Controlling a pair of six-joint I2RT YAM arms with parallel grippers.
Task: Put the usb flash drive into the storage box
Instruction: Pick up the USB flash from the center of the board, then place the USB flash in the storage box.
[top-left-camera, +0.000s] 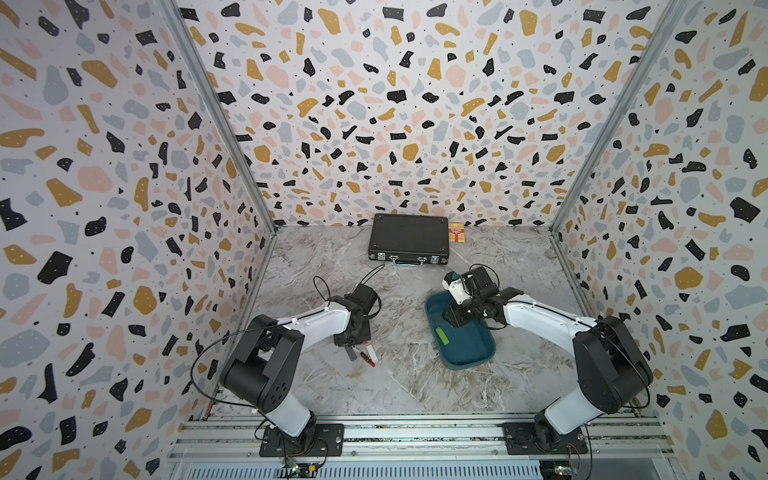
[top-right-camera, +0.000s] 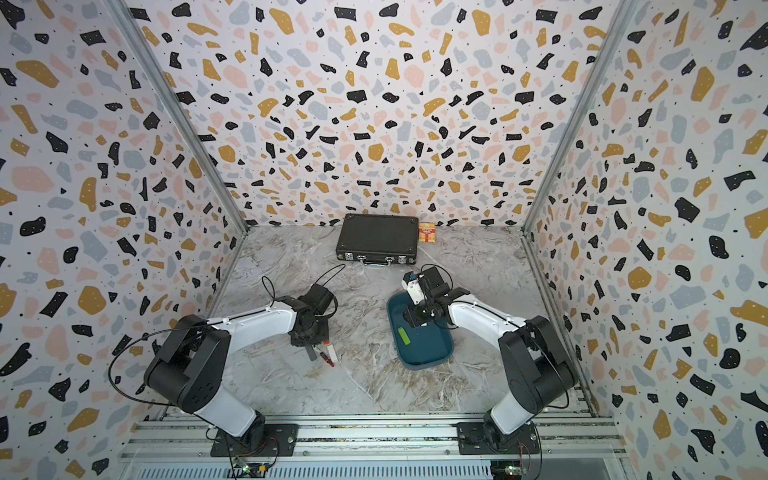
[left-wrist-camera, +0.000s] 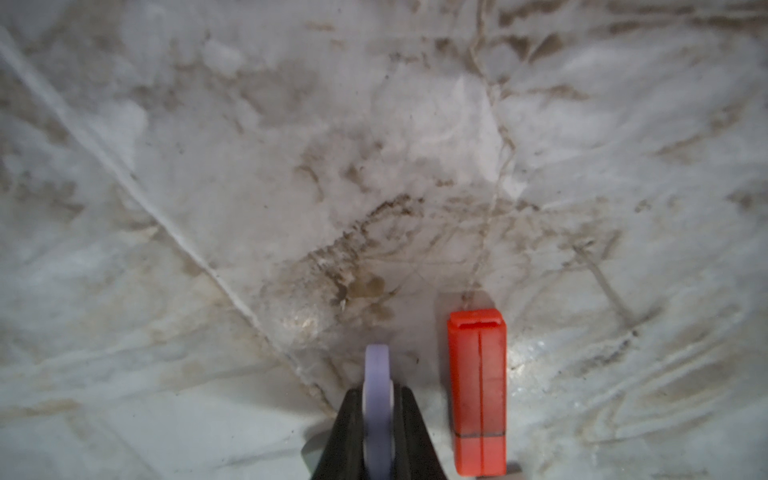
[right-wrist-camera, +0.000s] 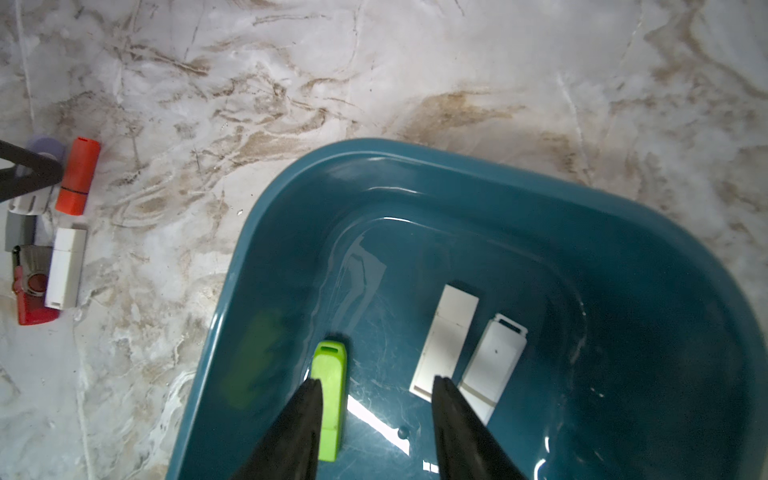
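Observation:
My left gripper should rise over the tub's rim and go down to release the drive between the green and white ones, where the tub's bottom is bare.
My left gripper (left-wrist-camera: 377, 388) is shut on a lavender usb flash drive (left-wrist-camera: 377, 407), low over the marble table. An orange drive (left-wrist-camera: 478, 390) lies right beside it. In both top views this gripper (top-left-camera: 353, 353) (top-right-camera: 311, 352) is left of the storage box (top-left-camera: 469, 353) (top-right-camera: 428, 353), a teal tub. My right gripper (right-wrist-camera: 376, 380) hangs open over the tub's floor with nothing between its fingers. A green drive (right-wrist-camera: 330, 390) and two white drives (right-wrist-camera: 446, 336) (right-wrist-camera: 494, 365) lie inside the tub (right-wrist-camera: 415, 153).
A white drive (right-wrist-camera: 65, 268) and a red swivel drive (right-wrist-camera: 31, 286) lie on the table near the orange one (right-wrist-camera: 78, 174). A black briefcase (top-left-camera: 409, 243) and a small orange-red carton (top-left-camera: 456, 232) stand at the back wall.

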